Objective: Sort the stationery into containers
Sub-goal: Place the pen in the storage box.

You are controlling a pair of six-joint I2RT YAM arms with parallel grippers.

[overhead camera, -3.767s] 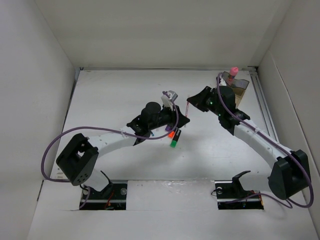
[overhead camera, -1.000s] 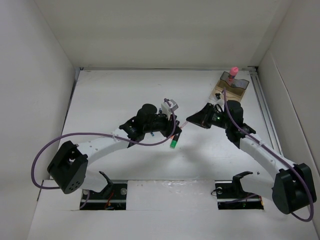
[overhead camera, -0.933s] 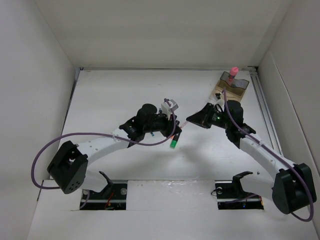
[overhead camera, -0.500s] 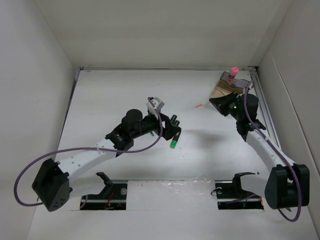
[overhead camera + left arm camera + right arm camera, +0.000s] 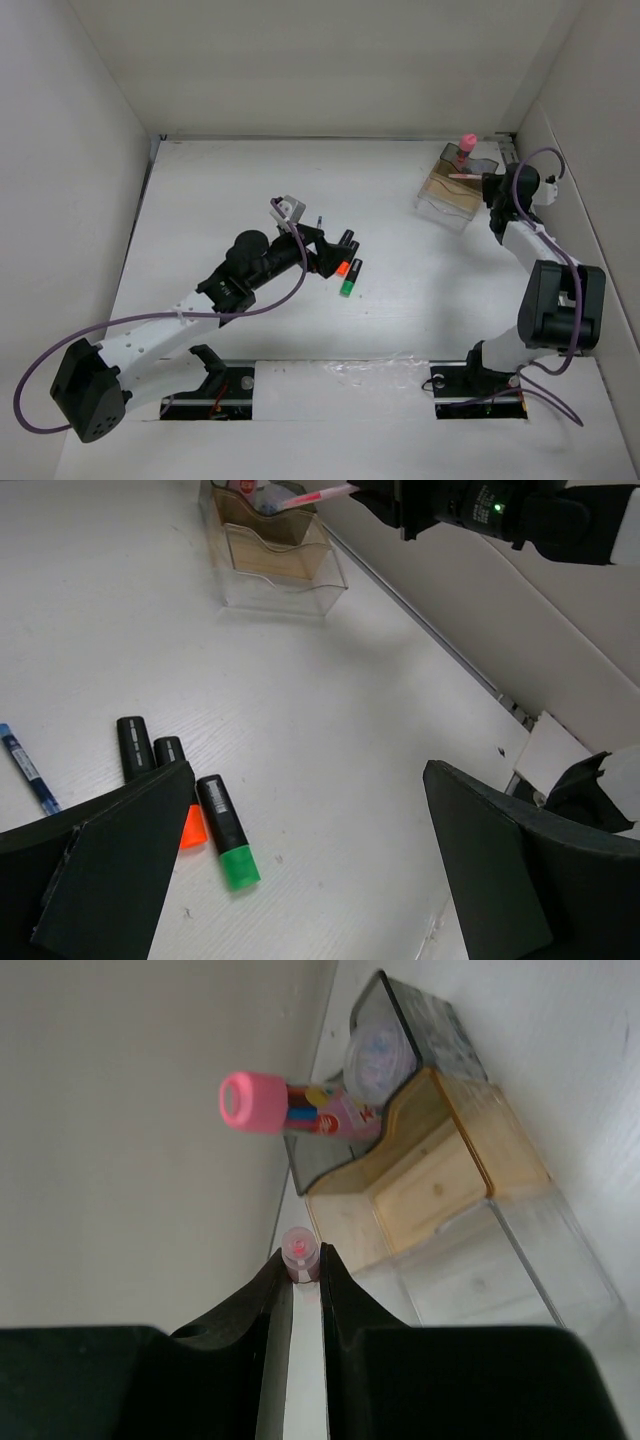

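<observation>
The organiser's empty middle section (image 5: 453, 193) (image 5: 428, 1190) is below my right gripper and to its left in the top view. I will move my right gripper toward it next, lower it and release the pen.
My right gripper (image 5: 302, 1260) is shut on a thin pink pen (image 5: 301, 1250), seen end-on between the fingertips. In the top view that pen (image 5: 464, 176) lies level over the smoky-brown organiser (image 5: 447, 190), with the right gripper (image 5: 487, 181) at its right side. A pink-capped bottle (image 5: 290, 1100) and a round pot (image 5: 372, 1060) sit in the organiser's (image 5: 455, 1175) back compartments. My left gripper (image 5: 327, 252) hangs open over the table. Below it lie a green-tipped marker (image 5: 228, 830), an orange-tipped marker (image 5: 180, 792), a black marker (image 5: 133, 745) and a blue pen (image 5: 25, 770).
The organiser (image 5: 275, 545) stands in the back right corner beside the right wall and a floor rail (image 5: 525, 200). White walls close in the table on three sides. The markers (image 5: 346, 272) lie mid-table, just right of the left gripper.
My left gripper has opened and drawn back to the left, uncovering the orange-tipped marker. The right arm has swung the pink pen from mid-table to the organiser.
</observation>
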